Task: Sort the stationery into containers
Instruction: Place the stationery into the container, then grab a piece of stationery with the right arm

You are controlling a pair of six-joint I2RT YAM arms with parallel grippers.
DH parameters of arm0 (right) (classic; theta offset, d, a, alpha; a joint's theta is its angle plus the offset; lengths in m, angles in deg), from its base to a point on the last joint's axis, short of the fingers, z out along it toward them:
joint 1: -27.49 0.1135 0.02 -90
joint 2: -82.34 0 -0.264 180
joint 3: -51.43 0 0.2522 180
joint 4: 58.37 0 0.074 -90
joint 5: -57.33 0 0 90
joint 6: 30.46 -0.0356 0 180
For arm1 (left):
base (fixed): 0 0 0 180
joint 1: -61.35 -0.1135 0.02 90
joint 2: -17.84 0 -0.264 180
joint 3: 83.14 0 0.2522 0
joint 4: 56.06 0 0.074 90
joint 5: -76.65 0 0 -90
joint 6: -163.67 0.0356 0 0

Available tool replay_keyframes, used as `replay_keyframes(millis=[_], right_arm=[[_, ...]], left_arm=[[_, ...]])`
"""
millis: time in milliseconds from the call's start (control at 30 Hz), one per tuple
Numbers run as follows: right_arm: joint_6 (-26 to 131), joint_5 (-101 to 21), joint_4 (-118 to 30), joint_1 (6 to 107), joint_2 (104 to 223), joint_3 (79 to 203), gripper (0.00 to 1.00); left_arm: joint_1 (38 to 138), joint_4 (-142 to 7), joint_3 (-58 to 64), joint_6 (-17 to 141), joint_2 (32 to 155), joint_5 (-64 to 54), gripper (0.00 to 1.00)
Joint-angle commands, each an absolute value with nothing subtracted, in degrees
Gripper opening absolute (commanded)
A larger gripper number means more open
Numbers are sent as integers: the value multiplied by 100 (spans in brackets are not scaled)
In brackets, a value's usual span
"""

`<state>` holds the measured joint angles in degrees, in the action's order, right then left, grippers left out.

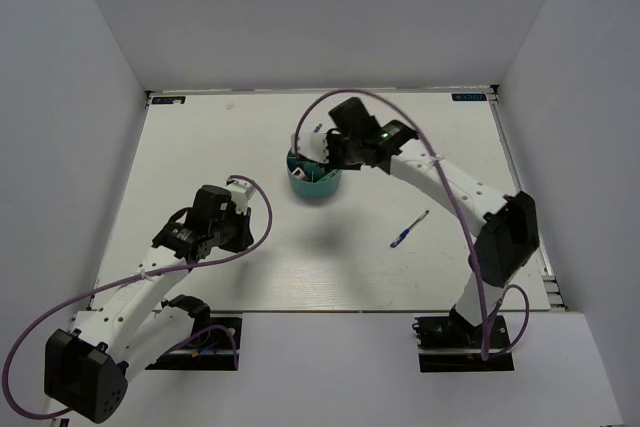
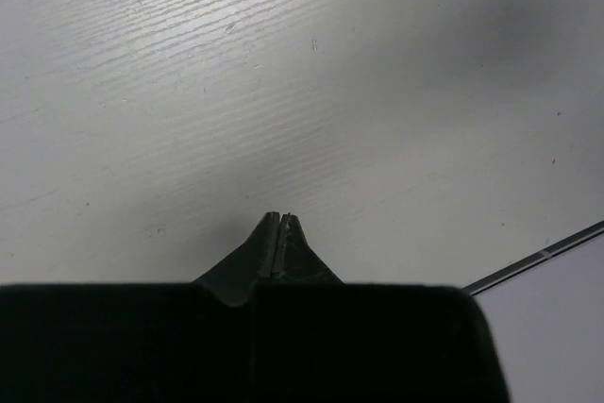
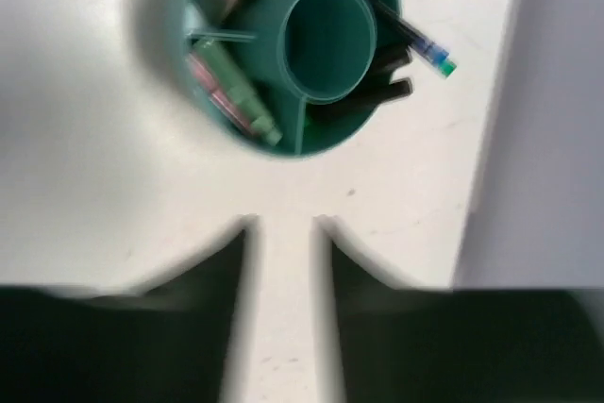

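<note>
My right gripper moves back from the organiser next, then goes down to the middle of the second blue pen [image 1: 409,229], since the pen still lies on the tabletop.
The round teal organiser [image 1: 300,187] stands at the table's middle back. In the right wrist view its rim [image 3: 321,143] and central cup [image 3: 326,40] show. Its compartments hold a green marker [image 3: 236,92], a pink piece [image 3: 209,82], two black-ended pieces [image 3: 373,96] and a thin blue pen [image 3: 420,42] that sticks out over the rim. A second blue pen [image 1: 409,229] lies on the table to the organiser's right. My right gripper [image 1: 325,154] [image 3: 283,224] is open and empty just above the organiser. My left gripper [image 1: 238,222] [image 2: 281,219] is shut and empty over bare table.
White walls close in the table on the left, back and right. A dark strip [image 2: 538,257] marks the table's edge in the left wrist view. The left arm's purple cable [image 1: 262,217] loops beside its wrist.
</note>
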<state>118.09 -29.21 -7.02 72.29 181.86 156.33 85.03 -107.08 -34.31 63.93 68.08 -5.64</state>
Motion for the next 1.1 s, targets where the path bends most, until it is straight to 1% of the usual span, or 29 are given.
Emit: replay_keyframes(millis=[0,33,67,100,133,167,200,233,267,300,367,433,467,800,1067], right_arm=[[10425,-4605,1704,6750,17700,15898,67],[10846,-4847,1883,6696,17612,15610,72],[11119,-5154,2259,6600,17350,15225,74],[11783,-5453,2611,6469,17235,14829,68],[12625,-5708,2893,6380,16973,14625,63],[13095,-5832,3018,6057,16700,14232,59],[14353,-5886,3097,5967,16402,13758,47],[14774,-5886,3150,5644,16155,13353,44],[15205,-5886,3177,5537,16048,12983,44],[15670,-5686,2934,5483,15830,12797,47],[15876,-5649,2493,5186,15687,12376,48],[16018,-5631,2150,5097,15748,12286,52],[16009,-5640,1923,5044,15818,12111,52],[15842,-5403,341,5061,16609,11828,52],[16062,-5096,128,5035,17084,11837,50]], left_arm=[[8473,-10656,-3325,6400,6706,-403,3],[8473,-10656,-3334,6400,6715,-438,12],[8481,-10647,-3343,6383,6689,-447,26],[8464,-10656,-3343,6391,6689,-473,51],[8464,-10656,-3334,6374,6706,-473,64],[8473,-10656,-3343,6365,6724,-473,73],[8464,-10656,-3334,6374,6724,-482,81],[8455,-10665,-3317,6365,6732,-465,82],[8473,-10682,-3325,6365,6724,-482,82],[8464,-10673,-3325,6365,6732,-491,83],[8464,-10682,-3325,6365,6706,-500,83],[8464,-10656,-3343,6365,6680,-473,83],[8464,-10665,-3334,6356,6723,-482,83],[8473,-10665,-3334,6382,6706,-473,83],[8481,-10656,-3334,6391,6715,-465,83]])
